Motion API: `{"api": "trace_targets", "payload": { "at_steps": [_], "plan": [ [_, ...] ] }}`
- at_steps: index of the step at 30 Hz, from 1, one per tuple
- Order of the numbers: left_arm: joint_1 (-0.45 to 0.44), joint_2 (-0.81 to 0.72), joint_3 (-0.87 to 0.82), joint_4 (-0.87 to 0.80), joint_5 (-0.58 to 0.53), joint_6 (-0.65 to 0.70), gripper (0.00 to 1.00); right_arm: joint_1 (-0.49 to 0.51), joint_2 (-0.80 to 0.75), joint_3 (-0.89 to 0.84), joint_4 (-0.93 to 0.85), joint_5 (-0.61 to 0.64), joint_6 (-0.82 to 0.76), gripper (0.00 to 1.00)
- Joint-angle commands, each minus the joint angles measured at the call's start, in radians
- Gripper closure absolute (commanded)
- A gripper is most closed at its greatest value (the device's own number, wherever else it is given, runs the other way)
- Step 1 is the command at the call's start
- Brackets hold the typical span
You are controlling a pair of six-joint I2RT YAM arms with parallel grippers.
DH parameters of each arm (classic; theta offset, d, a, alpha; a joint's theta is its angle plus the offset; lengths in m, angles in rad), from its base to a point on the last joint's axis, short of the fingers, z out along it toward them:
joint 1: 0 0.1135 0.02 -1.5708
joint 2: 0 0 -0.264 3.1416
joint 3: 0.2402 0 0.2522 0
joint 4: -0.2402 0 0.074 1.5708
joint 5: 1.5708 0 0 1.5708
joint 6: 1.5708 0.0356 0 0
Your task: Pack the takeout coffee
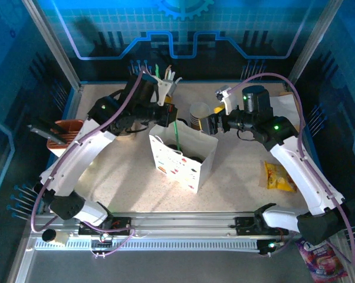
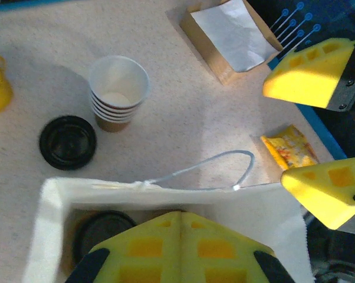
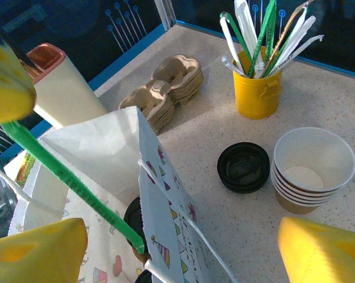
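My left gripper moves down to the bag's opening next, then releases the thin green stick (image 3: pixel 71 183).
A white paper bag (image 1: pixel 183 158) with party prints stands open in the middle of the table. Inside it I see the black lid of a takeout coffee (image 2: pixel 101 233), the same lid also showing past the bag's wall (image 3: pixel 129 219). A second black lid (image 3: pixel 139 277) peeks out lower down. My left gripper (image 1: pixel 170 115) hovers over the bag's mouth, shut on a thin green stick (image 3: pixel 71 183) that slants down into the bag. My right gripper (image 3: pixel 180 259) is open, with nothing between its fingers (image 3: pixel 36 253).
Behind the bag stand a stack of lidless paper cups (image 3: pixel 313 168) and a loose black lid (image 3: pixel 243 167). A yellow cup of utensils (image 3: pixel 258 88) and cardboard cup carriers (image 3: pixel 166 88) sit further back. A yellow snack packet (image 1: pixel 279 177) lies at the right, and a napkin box (image 2: pixel 230 35) beyond.
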Motion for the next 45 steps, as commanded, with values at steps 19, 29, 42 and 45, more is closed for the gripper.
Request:
{"api": "trace_targets", "payload": {
  "at_steps": [19, 29, 42, 45],
  "plan": [
    [0.015, -0.199, -0.367, 0.493, 0.242, -0.412, 1.00, -0.013, -0.012, -0.017, -0.015, 0.022, -0.017, 0.15],
    [0.015, -0.199, -0.501, 0.594, 0.259, -0.495, 1.00, -0.027, -0.014, -0.013, -0.020, 0.027, -0.019, 0.14],
    [0.079, -0.224, -0.579, 0.535, 0.210, -0.399, 0.68, -0.029, 0.003, -0.006, -0.016, 0.011, -0.011, 0.14],
    [0.107, -0.235, -0.589, 0.515, 0.214, -0.368, 0.62, -0.029, 0.006, -0.006, -0.016, 0.010, -0.010, 0.14]
  ]
}}
